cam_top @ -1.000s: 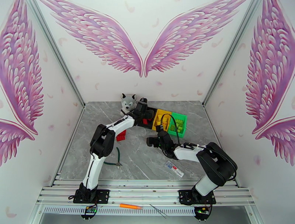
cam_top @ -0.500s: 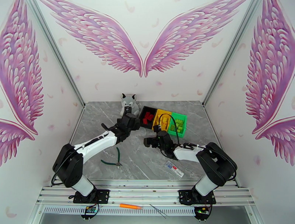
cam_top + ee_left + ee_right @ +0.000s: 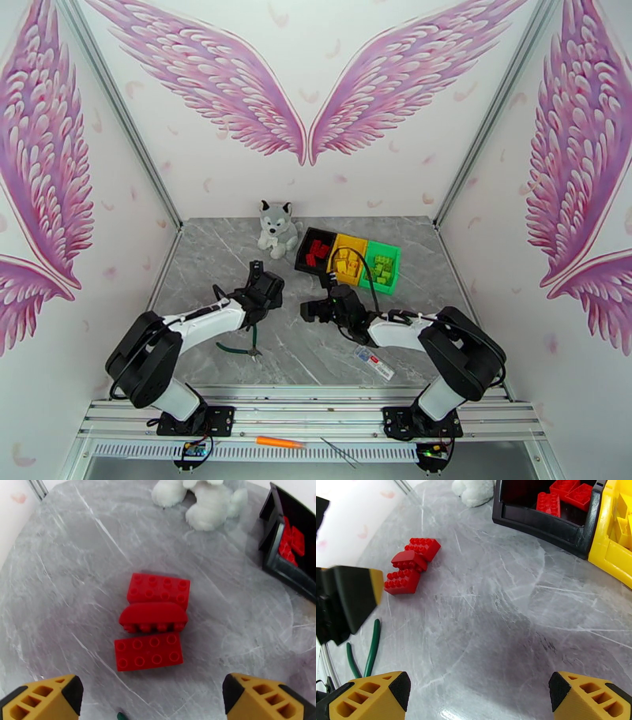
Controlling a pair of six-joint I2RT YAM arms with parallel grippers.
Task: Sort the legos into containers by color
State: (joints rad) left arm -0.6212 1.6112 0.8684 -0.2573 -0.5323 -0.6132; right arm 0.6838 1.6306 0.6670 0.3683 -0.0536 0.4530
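The curved piece crowds the long far side of the nearest red lego, so next I will lower my left gripper's open fingers around that lego's short ends.
Three red legos (image 3: pixel 152 622) lie side by side on the grey table, the middle one a curved piece tipped on its side. My left gripper (image 3: pixel 150 685) hovers open just short of them with nothing between its fingers; from above it (image 3: pixel 258 278) sits left of centre. The same legos (image 3: pixel 410 570) appear to the upper left of my right gripper (image 3: pixel 477 685), which is open and empty near the table's middle (image 3: pixel 308 306). The containers stand in a row at the back: black (image 3: pixel 304 254) holding red bricks (image 3: pixel 563 495), yellow (image 3: pixel 347 259), green (image 3: pixel 381 268).
A plush husky (image 3: pixel 276 227) sits left of the black bin. Green-handled pliers (image 3: pixel 241 343) lie near the left arm, also seen low left as pliers (image 3: pixel 371 649). A small clear tube (image 3: pixel 374 361) lies at the front right. An orange tool (image 3: pixel 280 442) rests on the rail.
My left arm drew back from over the black bin to above the red legos on the table, and its jaws opened wide. The right gripper shifted slightly left.
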